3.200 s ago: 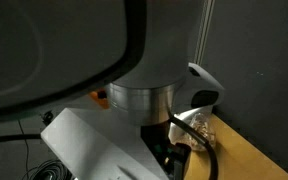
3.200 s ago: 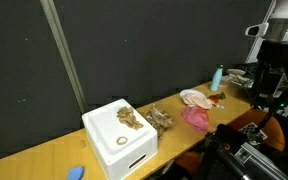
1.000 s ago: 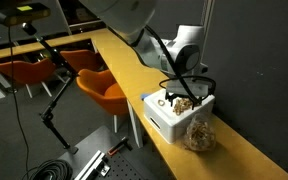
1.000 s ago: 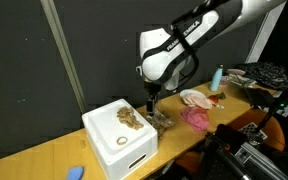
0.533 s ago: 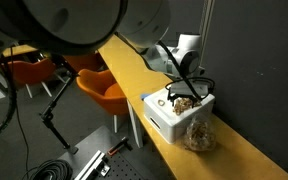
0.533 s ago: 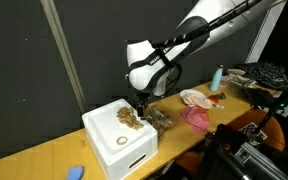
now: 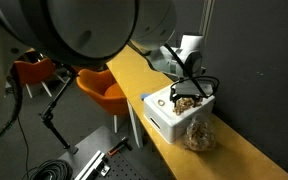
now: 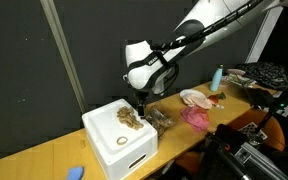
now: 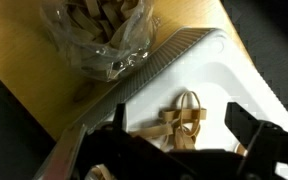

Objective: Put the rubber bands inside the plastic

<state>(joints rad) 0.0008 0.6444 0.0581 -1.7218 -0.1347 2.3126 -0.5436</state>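
Note:
My gripper comes down to the looped part of the tan rubber bands on top of the white box next, since the clump of bands still lies below its open fingers.
A clump of tan rubber bands lies on top of the white box; it also shows as a tan heap on the box top in both exterior views. My gripper hangs open just above the clump, one dark finger on each side, nothing held. In the exterior views the gripper stands over the box. The plastic, a clear crinkly bag with some tan bands in it, lies on the wooden table beside the box.
The white box sits on a long wooden table against a dark curtain. Pink and white cloths, a blue bottle and a small blue object lie along it. Orange chairs stand beside the table.
The arm swung in over the table and came down over the white box. In the last half second the gripper kept about the same height over the box, staying open.

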